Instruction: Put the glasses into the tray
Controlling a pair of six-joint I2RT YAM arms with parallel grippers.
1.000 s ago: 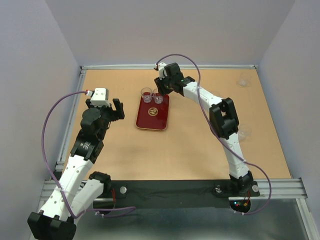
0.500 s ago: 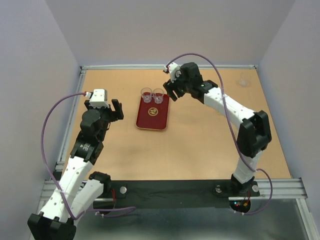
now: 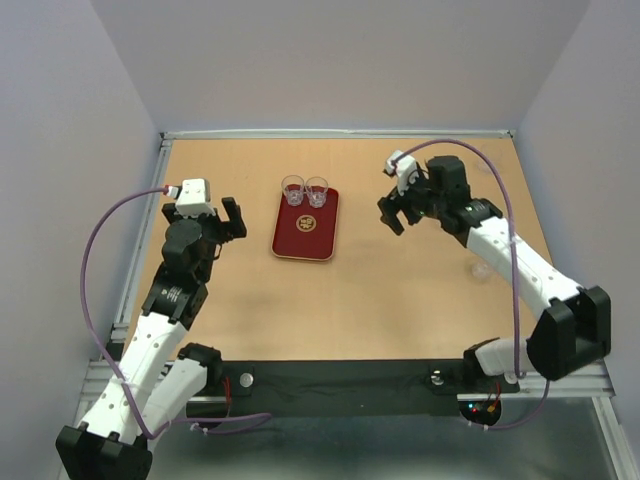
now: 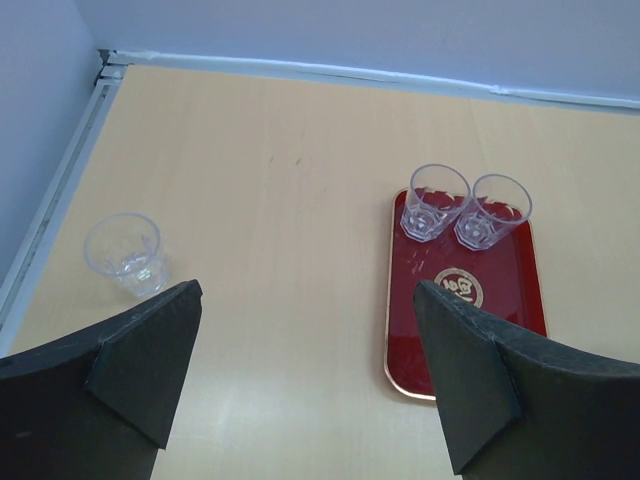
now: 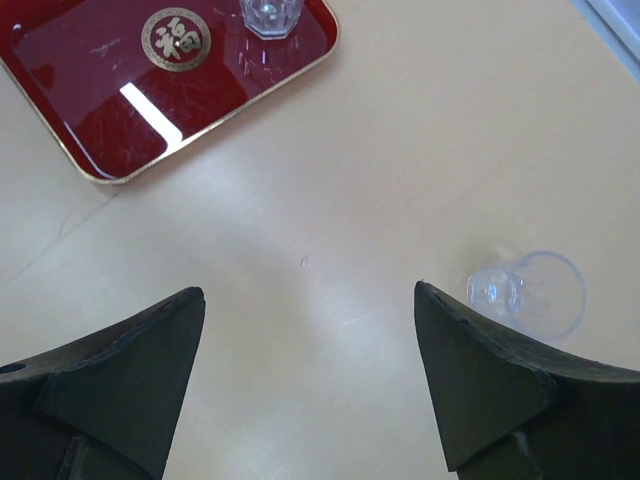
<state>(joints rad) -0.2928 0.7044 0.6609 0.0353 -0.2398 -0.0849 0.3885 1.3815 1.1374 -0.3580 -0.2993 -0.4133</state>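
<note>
I will swing my left gripper toward the side rail next and lower it onto the glass's rail-side rim, because the loose glass below is still off the tray.
The dark red tray (image 3: pixel 303 232) lies at the table's middle left; it also shows in the left wrist view (image 4: pixel 465 320) and the right wrist view (image 5: pixel 120 90). Two clear glasses (image 3: pixel 292 190) (image 3: pixel 317 190) stand upright side by side at its far end, also seen from the left wrist (image 4: pixel 436 200) (image 4: pixel 493 210). My left gripper (image 3: pixel 228 218) (image 4: pixel 305 292) is open and empty, left of the tray. My right gripper (image 3: pixel 394 212) (image 5: pixel 308 292) is open and empty, over bare wood right of the tray. One loose glass (image 4: pixel 125 255) stands near the left rail. Another (image 5: pixel 530 293) is beside my right finger.
A faint glass (image 3: pixel 487 268) stands on the wood at the right, close to the right forearm. Grey walls and a metal rail (image 3: pixel 150 210) bound the table. The purple cables loop above both wrists.
My right gripper has pulled away from the tray's far end and swung right, open and empty. The two glasses stay on the tray. The left arm has barely moved.
</note>
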